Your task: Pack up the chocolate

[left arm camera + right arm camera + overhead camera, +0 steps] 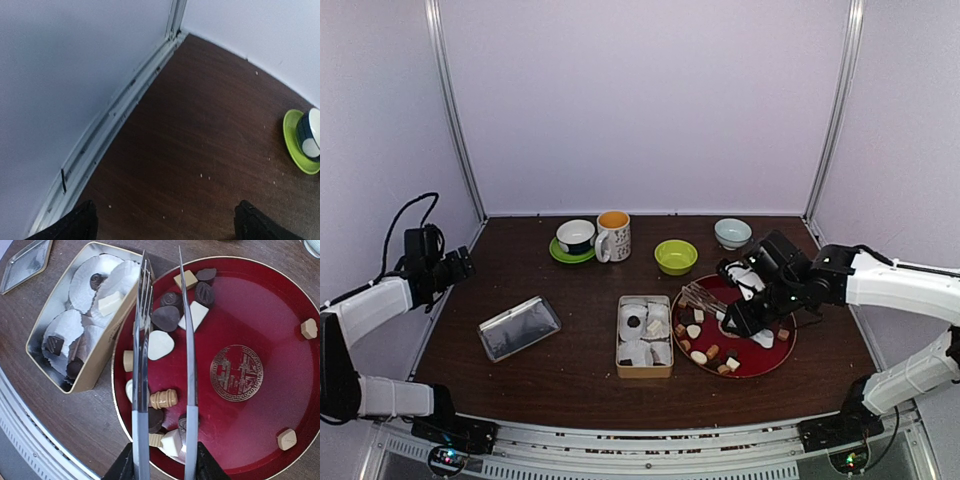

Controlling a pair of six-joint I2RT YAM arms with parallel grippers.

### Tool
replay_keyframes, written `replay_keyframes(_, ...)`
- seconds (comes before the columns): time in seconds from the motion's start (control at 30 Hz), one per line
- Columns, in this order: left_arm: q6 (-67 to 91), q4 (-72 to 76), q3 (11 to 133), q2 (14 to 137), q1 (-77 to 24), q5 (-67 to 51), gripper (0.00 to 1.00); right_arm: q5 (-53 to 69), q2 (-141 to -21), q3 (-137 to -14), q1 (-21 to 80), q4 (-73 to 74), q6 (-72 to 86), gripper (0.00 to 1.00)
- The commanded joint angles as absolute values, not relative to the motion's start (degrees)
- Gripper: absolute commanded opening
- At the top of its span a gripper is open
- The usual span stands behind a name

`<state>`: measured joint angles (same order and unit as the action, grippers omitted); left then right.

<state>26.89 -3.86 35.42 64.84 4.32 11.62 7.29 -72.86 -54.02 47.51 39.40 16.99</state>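
I should next move my left gripper down and back onto the lid's short edge farthest from the tin [487, 343], because each paper cup in the tin already has a chocolate and the tin's lid is lying apart from it.
Several chocolates [165, 317], tan, dark brown and cream, lie on a round red plate [280, 340], mostly along its left side; they also show in the top view [698, 357]. A gold tin [100, 360] left of the plate holds white paper liners, each with a chocolate [55, 344] inside. My right gripper [162, 465] is shut on silver tongs [141, 340], whose two arms are spread apart above the plate's left part with nothing between the tips. It hovers over the plate in the top view [745, 310]. My left gripper [165, 225] is open and empty at the far left [455, 265].
The tin's lid [518, 327] lies left of the tin [645, 372]. At the back stand a cup on a green saucer [576, 238], a mug [614, 236], a green bowl [676, 256] and a pale blue bowl [732, 232]. The cup and saucer [305, 142] show in the left wrist view.
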Motion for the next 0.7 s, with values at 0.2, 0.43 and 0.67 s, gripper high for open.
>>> replay_keyframes(0.2, 30.6, -20.0, 37.3, 75.0, 4.7, -9.6, 0.82, -6.3, -66.6, -48.0, 42.9, 36.5, 22.5, 0.36)
replay_keyframes(0.43, 35.2, -25.3, 32.0, 68.8, 4.6, -13.4, 0.78, -8.9, -66.2, -42.1, 39.8, 33.7, 26.0, 0.37)
replay_keyframes(0.67, 42.7, -28.1, 27.3, 62.6, 4.0, -11.9, 0.76, -7.3, -69.3, -36.7, 39.3, 26.9, 27.8, 0.42)
